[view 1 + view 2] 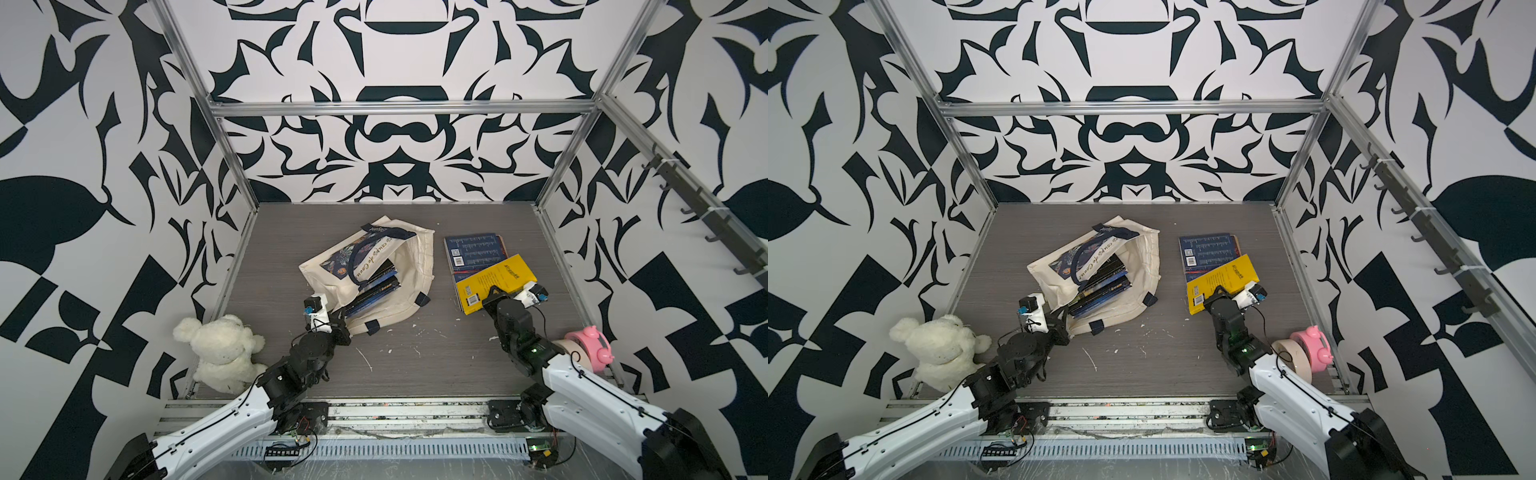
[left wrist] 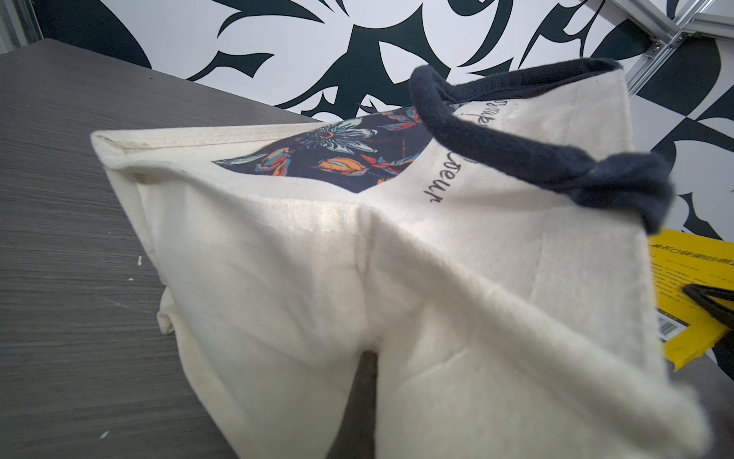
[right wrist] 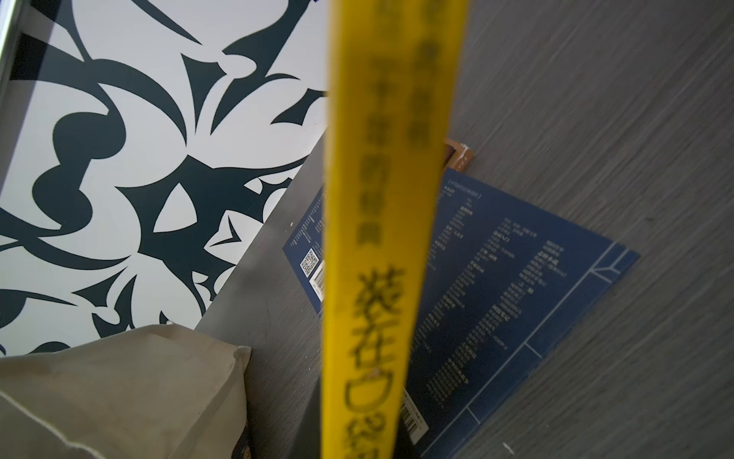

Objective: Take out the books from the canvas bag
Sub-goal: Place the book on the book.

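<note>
Next, my right gripper moves down and turns to bring the yellow book squarely onto the nearer blue book (image 1: 463, 276) (image 3: 489, 321), then releases, as it still hangs slanted above that cover.
The canvas bag (image 1: 411, 266) (image 1: 1144, 253) lies on its side mid-table, mouth toward me, with several dark books (image 1: 374, 291) (image 1: 1100, 289) stacked inside. My left gripper (image 1: 343, 322) (image 1: 1061, 320) is shut on the bag's near rim; in the left wrist view the cream fabric (image 2: 278, 278) covers the jaws, with only one dark finger (image 2: 363, 405) showing. My right gripper (image 1: 492, 294) (image 1: 1216, 293) is shut on the near edge of a yellow book (image 1: 496, 276) (image 1: 1225, 276) (image 3: 381, 238). That book is held over blue books (image 1: 473, 249) (image 1: 1208, 249) (image 3: 516, 298) lying on the table to the right of the bag.
A white plush bear (image 1: 220, 353) sits at the near left edge of the table. A pink toy (image 1: 594, 345) and a roll of tape (image 1: 559, 347) stand at the near right, beside my right arm. Metal frame posts and patterned walls close in the table.
</note>
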`<state>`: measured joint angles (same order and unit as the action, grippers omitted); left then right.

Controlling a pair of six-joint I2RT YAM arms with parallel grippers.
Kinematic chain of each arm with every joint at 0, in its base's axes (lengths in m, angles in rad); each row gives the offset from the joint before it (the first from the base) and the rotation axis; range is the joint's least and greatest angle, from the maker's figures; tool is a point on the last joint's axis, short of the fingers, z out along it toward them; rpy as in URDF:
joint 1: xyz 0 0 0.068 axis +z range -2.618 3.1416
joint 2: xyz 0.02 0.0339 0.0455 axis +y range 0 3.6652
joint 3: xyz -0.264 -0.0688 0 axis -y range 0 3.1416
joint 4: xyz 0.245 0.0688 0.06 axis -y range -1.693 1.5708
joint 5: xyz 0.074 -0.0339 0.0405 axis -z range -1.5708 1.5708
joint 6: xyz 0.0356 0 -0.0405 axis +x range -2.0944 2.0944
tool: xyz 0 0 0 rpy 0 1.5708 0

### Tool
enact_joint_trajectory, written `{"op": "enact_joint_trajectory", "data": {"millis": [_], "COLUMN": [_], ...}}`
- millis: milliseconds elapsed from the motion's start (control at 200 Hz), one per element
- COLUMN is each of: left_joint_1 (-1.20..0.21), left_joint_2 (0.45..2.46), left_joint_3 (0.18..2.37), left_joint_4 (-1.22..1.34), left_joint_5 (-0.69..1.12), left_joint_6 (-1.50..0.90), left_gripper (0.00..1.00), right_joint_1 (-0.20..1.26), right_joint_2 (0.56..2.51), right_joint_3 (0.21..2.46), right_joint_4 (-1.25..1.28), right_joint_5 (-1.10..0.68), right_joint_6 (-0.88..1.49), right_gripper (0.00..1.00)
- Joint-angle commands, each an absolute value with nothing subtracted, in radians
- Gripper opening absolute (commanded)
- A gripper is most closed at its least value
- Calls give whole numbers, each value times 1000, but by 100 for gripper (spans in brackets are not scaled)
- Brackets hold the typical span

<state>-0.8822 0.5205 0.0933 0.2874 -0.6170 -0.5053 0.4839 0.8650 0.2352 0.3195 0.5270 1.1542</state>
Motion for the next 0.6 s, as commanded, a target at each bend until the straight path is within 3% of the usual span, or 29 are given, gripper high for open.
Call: {"op": "enact_joint_trajectory", "data": {"millis": [0,595], "left_joint_1": [-882,-882], "left_joint_2": [521,527], "left_joint_3": [129,131], "left_joint_4": [316,316], "left_joint_5": [-618,-611], "left_joint_6": [-509,-508], "left_gripper": [0,0], "right_joint_1": [476,416], "right_joint_2": [879,1125], "right_joint_3": [245,227], "right_joint_4": [511,524], "right_joint_5": [549,515], "right_joint_6": [1215,1481], "right_gripper": [0,0]}}
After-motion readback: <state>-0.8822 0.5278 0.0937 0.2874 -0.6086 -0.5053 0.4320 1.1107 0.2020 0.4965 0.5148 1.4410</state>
